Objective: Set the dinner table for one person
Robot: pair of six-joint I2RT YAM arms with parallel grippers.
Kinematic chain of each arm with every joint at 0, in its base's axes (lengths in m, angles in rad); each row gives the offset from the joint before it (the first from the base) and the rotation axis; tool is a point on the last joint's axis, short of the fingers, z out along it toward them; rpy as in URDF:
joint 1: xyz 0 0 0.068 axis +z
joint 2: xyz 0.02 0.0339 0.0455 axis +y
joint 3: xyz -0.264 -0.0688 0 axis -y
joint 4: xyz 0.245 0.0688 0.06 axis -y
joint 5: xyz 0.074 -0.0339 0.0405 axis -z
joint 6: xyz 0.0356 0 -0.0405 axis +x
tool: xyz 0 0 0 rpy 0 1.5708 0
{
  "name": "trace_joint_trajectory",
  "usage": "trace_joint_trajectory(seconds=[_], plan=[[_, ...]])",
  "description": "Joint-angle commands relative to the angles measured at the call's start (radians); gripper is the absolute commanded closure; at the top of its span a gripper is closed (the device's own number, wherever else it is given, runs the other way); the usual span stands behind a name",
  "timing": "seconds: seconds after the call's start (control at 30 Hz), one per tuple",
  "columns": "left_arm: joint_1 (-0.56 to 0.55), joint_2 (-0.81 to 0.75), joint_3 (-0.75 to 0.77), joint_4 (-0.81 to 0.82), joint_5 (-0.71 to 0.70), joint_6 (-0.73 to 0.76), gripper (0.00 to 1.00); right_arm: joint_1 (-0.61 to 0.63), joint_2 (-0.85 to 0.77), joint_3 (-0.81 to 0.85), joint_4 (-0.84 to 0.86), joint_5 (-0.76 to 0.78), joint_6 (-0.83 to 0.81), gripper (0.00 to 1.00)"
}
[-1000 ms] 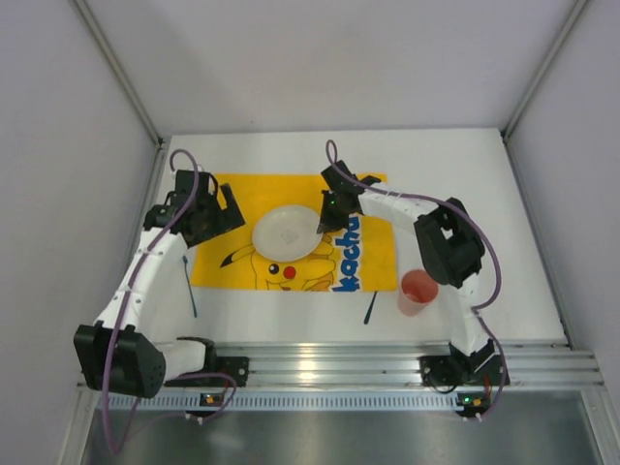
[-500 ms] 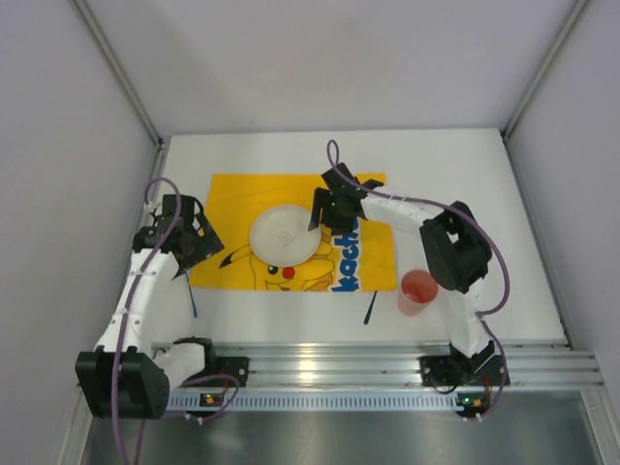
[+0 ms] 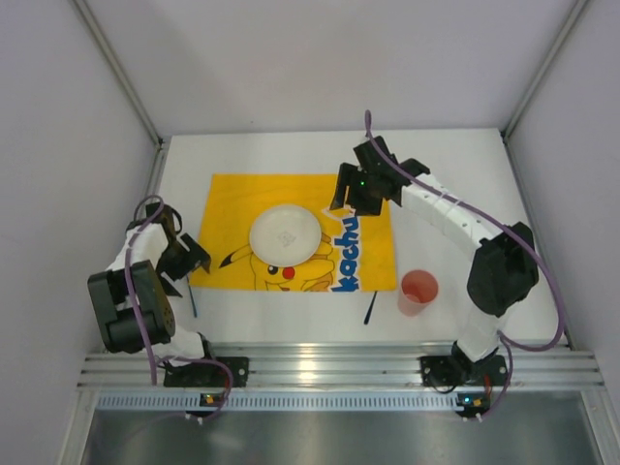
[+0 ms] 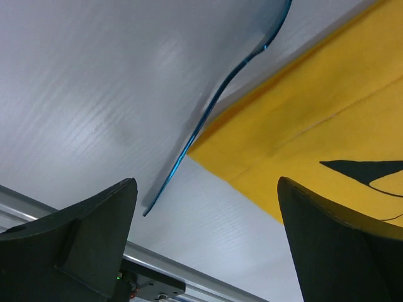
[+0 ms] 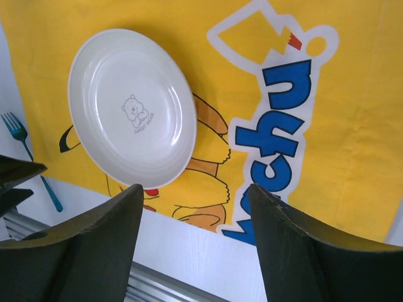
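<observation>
The blue fork's neck [image 4: 263,49] lies below and outward of the left gripper, whose fingers span only the fork's handle. The gripper eases outward and down onto it next.
The dinner table [image 3: 465,184] is a white tabletop with a yellow Pikachu cloth [image 3: 368,257] spread on it. A white plate [image 3: 284,232] [image 5: 132,107] lies flat on the cloth. My right gripper [image 3: 344,194] [image 5: 196,187] hovers open above the cloth, to the right of the plate, with nothing between its fingers. My left gripper [image 3: 184,257] [image 4: 206,182] is open and empty, low over the cloth's near left corner. A blue fork [image 3: 192,298] [image 4: 208,113] [image 5: 38,163] lies on the bare table beside that corner.
A red cup [image 3: 418,291] stands on the table off the cloth's near right corner. A dark utensil [image 3: 369,308] lies just left of it. The ribbed aluminium rail [image 3: 329,363] runs along the near edge. Grey walls close in both sides.
My right gripper opened, let go of the plate's right rim and rose away to the far right. The left arm pulled back toward the near left, ending over the cloth's corner.
</observation>
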Motion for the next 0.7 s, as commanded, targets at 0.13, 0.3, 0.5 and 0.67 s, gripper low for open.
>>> trace_joint_trajectory(seconds=[0.13,0.3,0.5,0.67], plan=[[0.052,-0.001,0.058,0.104,0.095,0.069,0.05,-0.016,0.022,0.092,-0.078,-0.005,-0.035,0.33],[0.050,-0.011,0.079,0.129,0.080,0.089,0.05,-0.029,-0.002,0.001,-0.055,-0.017,-0.041,0.33],[0.057,0.049,0.095,0.164,0.039,0.090,0.05,-0.051,0.037,0.029,-0.061,-0.049,-0.058,0.34],[0.061,0.104,0.107,0.198,0.032,0.089,0.08,-0.051,0.113,0.146,-0.121,-0.057,-0.089,0.35]])
